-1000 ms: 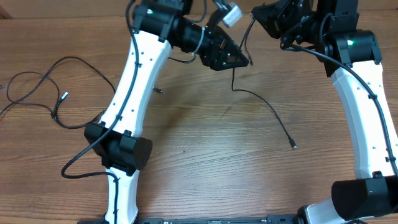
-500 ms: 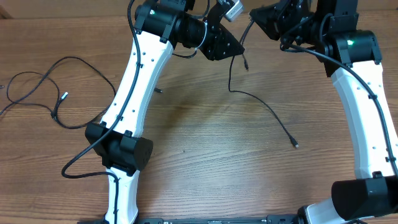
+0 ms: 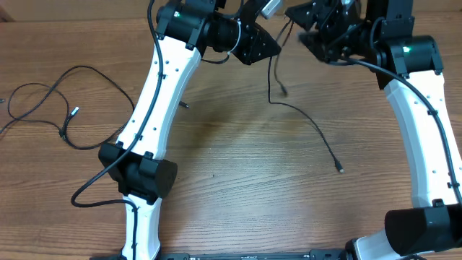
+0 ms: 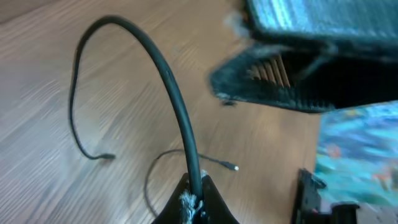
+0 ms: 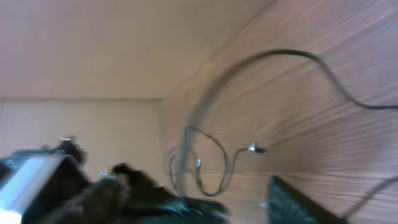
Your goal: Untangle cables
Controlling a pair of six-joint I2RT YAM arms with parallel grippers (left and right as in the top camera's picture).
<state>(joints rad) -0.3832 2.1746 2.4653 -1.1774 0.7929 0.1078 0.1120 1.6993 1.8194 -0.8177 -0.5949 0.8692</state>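
My left gripper carries the cable to the left in the overhead view, over the looped second cable (image 3: 66,131), and releases it next, as my right gripper stands open.
One thin black cable (image 3: 307,119) hangs from my left gripper (image 3: 268,49) at the far middle of the table and trails right across the wood to a small plug (image 3: 339,170). In the left wrist view the left gripper (image 4: 194,198) is shut on this cable (image 4: 168,74), which arcs up and away from the jaws. A short loose end (image 3: 283,90) dangles below the grip. My right gripper (image 3: 309,32) hovers just right of the left one, open, with nothing between its blurred fingers (image 5: 298,199). A second cable (image 3: 43,94) lies looped at the left edge.
Both white arms (image 3: 155,94) reach over the far half of the wooden table (image 3: 238,202). A small dark piece (image 3: 184,105) lies beside the left arm. The left arm's own thick black wire (image 3: 90,191) curls near its base.
My left gripper has shut on the cable and drawn back slightly toward the far edge. My right gripper has opened and let the cable go; its loose end now dangles.
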